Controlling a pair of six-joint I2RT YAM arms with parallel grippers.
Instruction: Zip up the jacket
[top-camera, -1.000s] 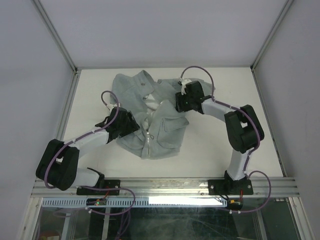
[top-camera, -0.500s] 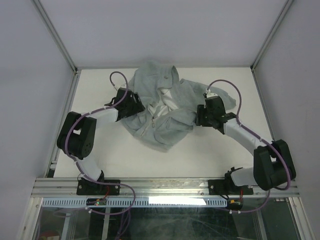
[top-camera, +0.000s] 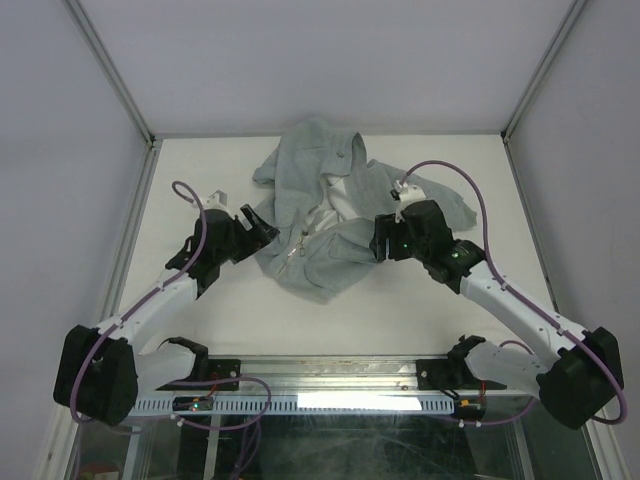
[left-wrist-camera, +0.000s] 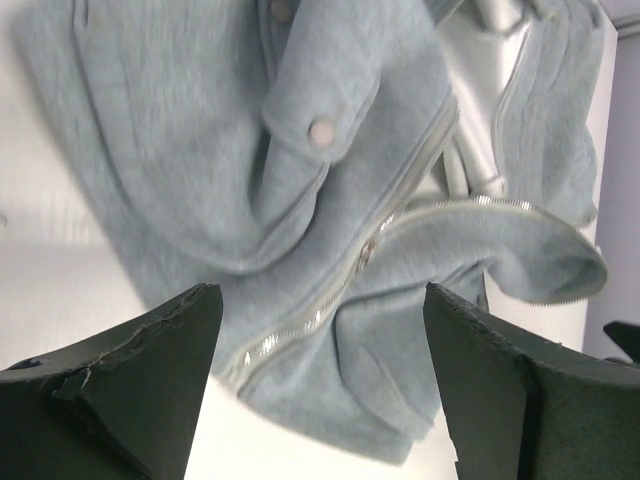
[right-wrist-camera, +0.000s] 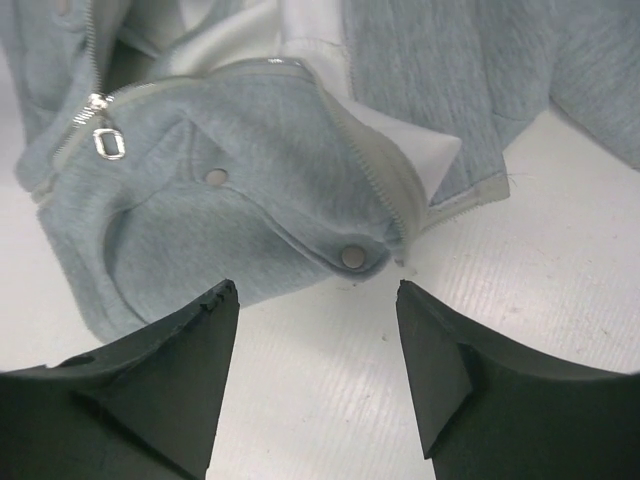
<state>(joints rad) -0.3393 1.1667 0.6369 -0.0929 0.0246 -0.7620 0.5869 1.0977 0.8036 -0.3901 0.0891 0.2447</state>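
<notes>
I need to lower my left gripper next and pull it back onto the jacket's bottom hem corner (left-wrist-camera: 236, 374), which is below and behind it, because the zip line (left-wrist-camera: 330, 300) ends there.
The pale grey-green jacket (top-camera: 320, 215) lies rumpled at the back middle of the white table, front partly open with whiter lining showing. Its metal zipper pull (right-wrist-camera: 108, 143) sits low on the zip line (left-wrist-camera: 330, 300). My left gripper (top-camera: 262, 226) is open and empty at the jacket's left edge; in the left wrist view the jacket (left-wrist-camera: 300, 180) fills the space beyond its fingers. My right gripper (top-camera: 380, 240) is open and empty at the jacket's right edge, over bare table just short of a snap-button flap (right-wrist-camera: 350, 256).
The left arm's white camera mount is left of the jacket. Enclosure walls and metal frame posts (top-camera: 130, 110) stand close around the table (top-camera: 400, 300). The arms' base rail (top-camera: 330, 372) runs along the near edge.
Both arms rose up from the jacket. The jacket has been shifted toward the back and spread more upright, hood at the back edge. Both grippers are off the cloth.
</notes>
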